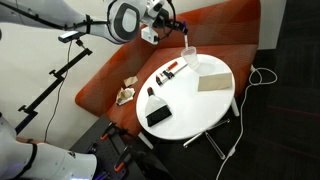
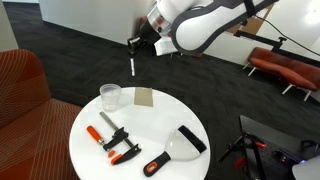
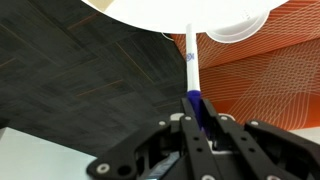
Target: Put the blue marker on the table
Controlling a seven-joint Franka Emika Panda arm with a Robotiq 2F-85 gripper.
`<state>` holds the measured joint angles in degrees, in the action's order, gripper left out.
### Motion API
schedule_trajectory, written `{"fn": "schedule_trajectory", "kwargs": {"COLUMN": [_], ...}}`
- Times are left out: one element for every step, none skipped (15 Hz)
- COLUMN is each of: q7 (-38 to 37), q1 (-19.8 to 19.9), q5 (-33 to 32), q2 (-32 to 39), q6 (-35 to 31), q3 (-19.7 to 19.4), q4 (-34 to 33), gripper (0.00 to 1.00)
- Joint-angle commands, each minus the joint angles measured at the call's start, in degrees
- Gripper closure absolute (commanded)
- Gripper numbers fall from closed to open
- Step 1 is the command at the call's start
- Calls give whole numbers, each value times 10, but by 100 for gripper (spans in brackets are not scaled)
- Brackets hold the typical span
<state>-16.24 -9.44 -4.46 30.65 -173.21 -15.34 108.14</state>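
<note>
I should move the blue marker down and back past the tan card, onto the bare tabletop between the card and the black scraper, before I open my gripper.
My gripper (image 1: 180,24) (image 2: 134,44) (image 3: 197,118) is shut on the blue marker (image 1: 186,42) (image 2: 133,65) (image 3: 190,62). The marker has a white barrel and a blue end, and the blue end is the part between the fingers. It hangs point-down in the air, touching nothing. The round white table (image 1: 195,110) (image 2: 150,125) is below it. The marker is over the table's far edge, close to a clear cup (image 1: 191,63) (image 2: 110,96). In the wrist view the table's rim (image 3: 150,8) lies beyond the marker's tip.
On the table lie a tan card (image 1: 213,82) (image 2: 144,97), a red-and-black clamp (image 2: 116,140) and a black scraper (image 2: 190,138). The orange-red sofa (image 1: 225,30) (image 2: 20,85) stands next to the table. The table's metal base stands on the dark carpet.
</note>
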Motion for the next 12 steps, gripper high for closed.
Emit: {"fn": "schedule_trajectory", "kwargs": {"q7": [-42,-52,-58,-65,-75,-81,-88,-95,-97,-98,-96,-95], "q1": [-48,-62,-72,-83,-82,-83,-81,-78,-70,-63,-57,-52], "q5": [-16,-21,-24,-29,-40,-48,-57,-69,-78,-86,-92,-96], "q2": [-30,-25,-21,-17,-14,-12,-8,-4,-2,4,10,18], "q6": [25,38,52,73,93,115,138,165,185,208,225,242], "q3": [-69,-90,-104,-118,-120,-121,-119,-116,-107,-98,-90,-83], "q4": [55,57,59,61,61,61,59,55,53,49,46,41], "gripper": [96,96,96,96,96,96,96,96,96,96,96,96]}}
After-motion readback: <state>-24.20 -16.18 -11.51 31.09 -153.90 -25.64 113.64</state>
